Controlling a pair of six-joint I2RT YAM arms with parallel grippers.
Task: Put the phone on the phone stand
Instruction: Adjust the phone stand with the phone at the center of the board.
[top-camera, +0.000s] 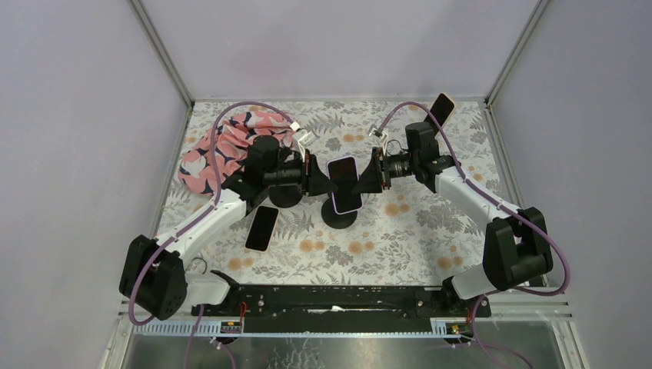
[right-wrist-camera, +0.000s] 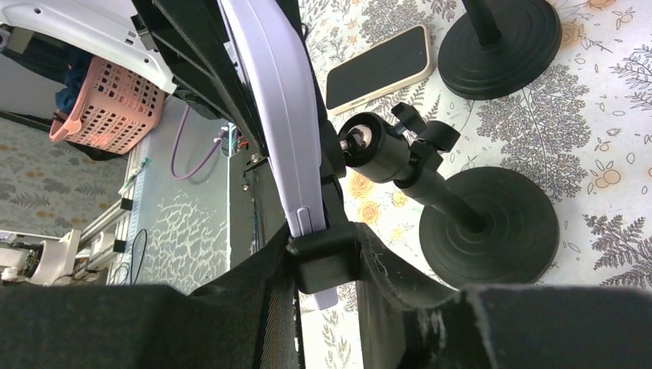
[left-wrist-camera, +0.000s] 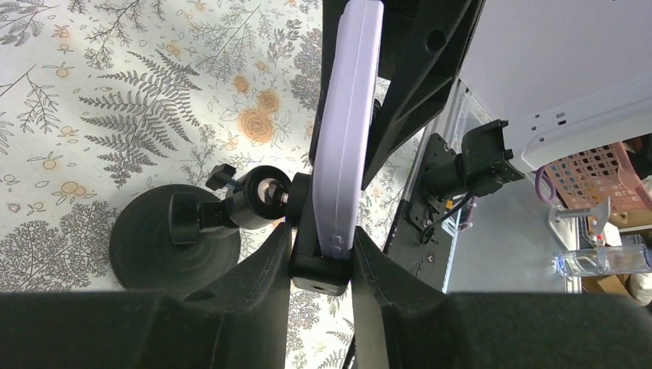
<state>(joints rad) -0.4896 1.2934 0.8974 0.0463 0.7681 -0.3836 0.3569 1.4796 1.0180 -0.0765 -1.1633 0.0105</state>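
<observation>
Next, my right gripper brings the phone and stand outward and releases them, as the open tabletop near the leaning phone lies outward of it.
A lilac phone stands upright in the clamp of a black phone stand at mid-table. My left gripper comes from the left and my right gripper from the right. Each is shut on one side of the phone where the clamp holds it. In the left wrist view the phone's edge and the clamp block sit squeezed inside my left gripper, above the stand's round base. In the right wrist view my right gripper pinches the phone and clamp block.
A cream-cased phone lies flat left of the stand. A second stand base sits under my left arm. Another phone leans at the back right. A pink patterned cloth lies at the back left.
</observation>
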